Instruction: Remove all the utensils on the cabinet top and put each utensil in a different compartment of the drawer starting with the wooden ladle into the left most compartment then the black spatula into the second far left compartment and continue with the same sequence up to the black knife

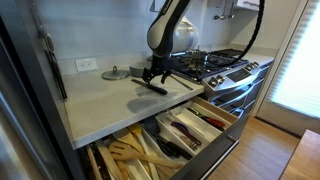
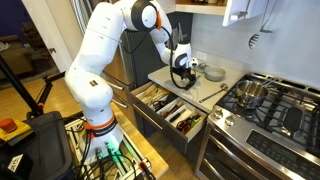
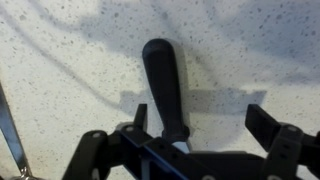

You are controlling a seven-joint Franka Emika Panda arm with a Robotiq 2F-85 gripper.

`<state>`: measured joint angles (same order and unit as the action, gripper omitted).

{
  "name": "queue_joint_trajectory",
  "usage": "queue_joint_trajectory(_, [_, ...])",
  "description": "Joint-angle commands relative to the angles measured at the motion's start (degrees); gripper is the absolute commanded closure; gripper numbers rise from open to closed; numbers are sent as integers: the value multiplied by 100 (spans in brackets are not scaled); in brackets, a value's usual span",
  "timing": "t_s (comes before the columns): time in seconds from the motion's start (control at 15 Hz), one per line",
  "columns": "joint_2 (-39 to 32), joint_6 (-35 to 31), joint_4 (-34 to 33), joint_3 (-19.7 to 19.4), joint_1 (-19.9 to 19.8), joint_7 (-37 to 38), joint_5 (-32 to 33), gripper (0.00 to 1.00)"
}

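Note:
My gripper lowers toward the cabinet top and closes around the handle next. The black handle (image 1: 154, 88) (image 3: 168, 92) lies just below, between the open fingers.
A black-handled utensil (image 3: 163, 80), seemingly the black knife, lies flat on the speckled white cabinet top (image 1: 105, 100). My gripper (image 3: 200, 112) hovers just over it, open, with the handle between the fingers and closer to one of them. The utensil's other end is hidden by the gripper body in the wrist view, but shows in the first exterior view. In both exterior views the gripper (image 1: 155, 72) (image 2: 182, 72) points down at the utensil (image 1: 152, 88). The drawer (image 1: 215, 122) (image 2: 160, 108) below the counter stands open, with wooden utensils (image 1: 135, 155) in its end compartment and other utensils in the further compartments.
A gas stove (image 1: 215, 62) (image 2: 270, 105) with a pot adjoins the counter. A round lid (image 1: 115, 74) and a bowl (image 2: 212, 73) sit near the wall. A thin metal utensil (image 2: 212, 93) lies near the counter edge. A refrigerator side (image 1: 30, 90) bounds the counter.

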<state>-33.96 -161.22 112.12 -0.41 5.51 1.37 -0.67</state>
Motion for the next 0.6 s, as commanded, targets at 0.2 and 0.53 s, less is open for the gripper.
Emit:
queue_joint_trajectory(0.2, [-530, 8, -517, -11, -48, 139, 7, 0])
queue_joint_trajectory(0.53, [-707, 42, -605, 90, -142, 62, -32, 50])
